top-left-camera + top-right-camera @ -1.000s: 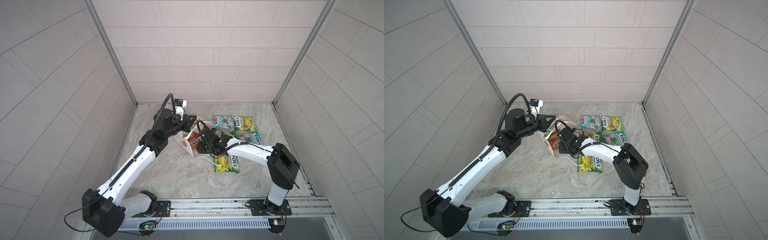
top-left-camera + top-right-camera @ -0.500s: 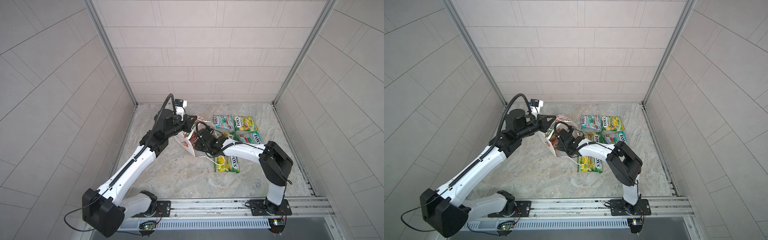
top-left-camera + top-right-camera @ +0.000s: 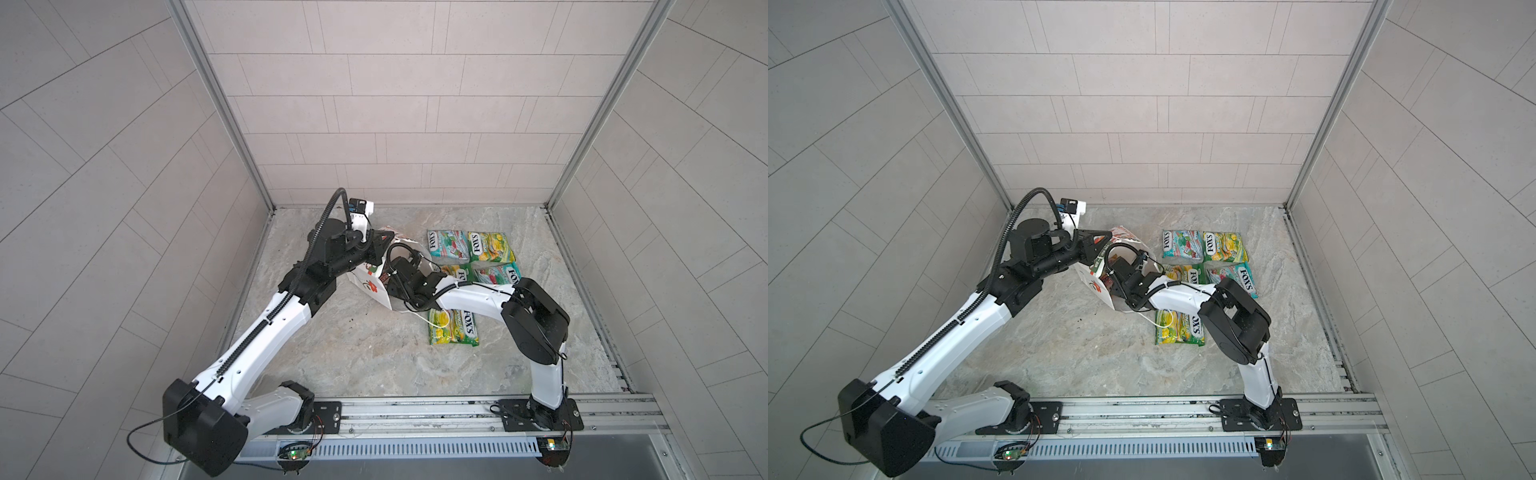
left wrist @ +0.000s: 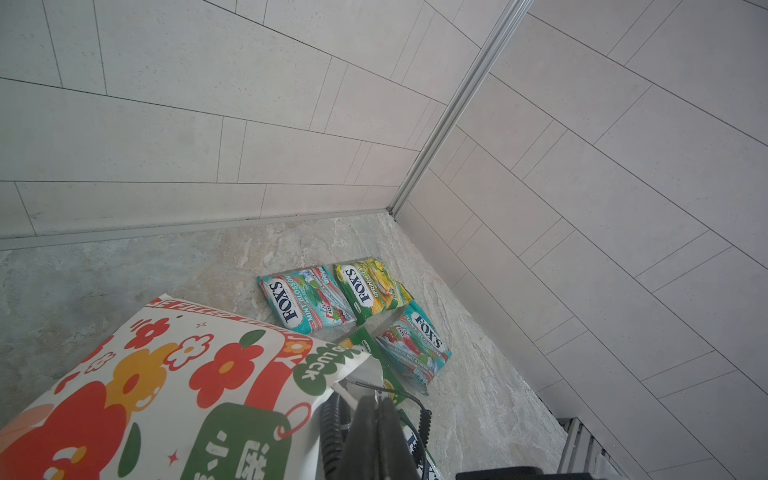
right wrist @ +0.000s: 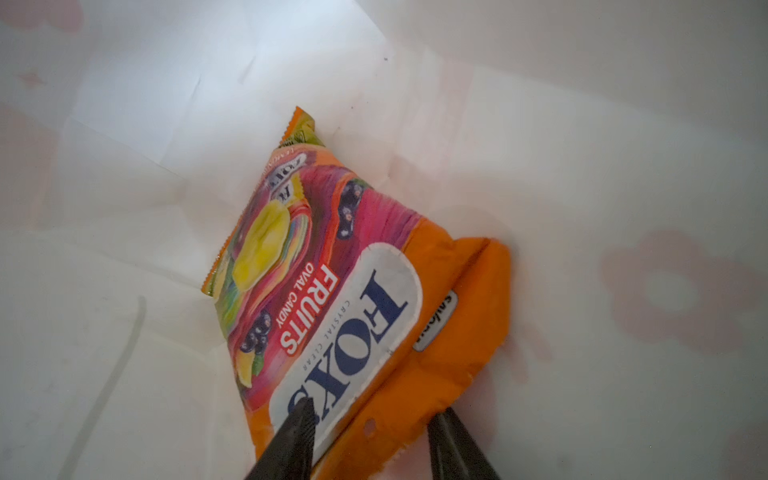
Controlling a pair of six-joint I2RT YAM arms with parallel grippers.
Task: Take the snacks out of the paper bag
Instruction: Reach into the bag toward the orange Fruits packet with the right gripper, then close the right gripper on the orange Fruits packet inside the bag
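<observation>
The packet's orange near end (image 5: 374, 436) lies between the open fingers, so my right gripper pushes slightly deeper into the bag and closes on it next.
The white paper bag (image 3: 372, 284) (image 4: 166, 395) leans tilted, its mouth toward the right. My left gripper (image 3: 384, 242) (image 4: 376, 405) is shut on its upper rim. My right arm reaches into the mouth, so its fingertips are hidden in both top views. In the right wrist view the right gripper (image 5: 372, 424) stands open inside the bag. Its fingertips (image 5: 300, 419) straddle the near end of an orange-purple snack packet (image 5: 332, 266) that leans on the bag's white wall. Several more snacks lie on the floor right of the bag, such as a teal-red one (image 3: 448, 244) and a green-yellow one (image 3: 488, 246).
Another green-yellow packet (image 3: 453, 329) lies nearer the front, under my right forearm, with the bag's white cord handle (image 3: 430, 321) across it. The tiled walls enclose the marble floor (image 3: 353, 353) on three sides. The mounting rail (image 3: 415, 411) runs along the front.
My right arm has pushed further into the bag, its elbow swinging left and forward. The left arm and the bag have stayed still.
</observation>
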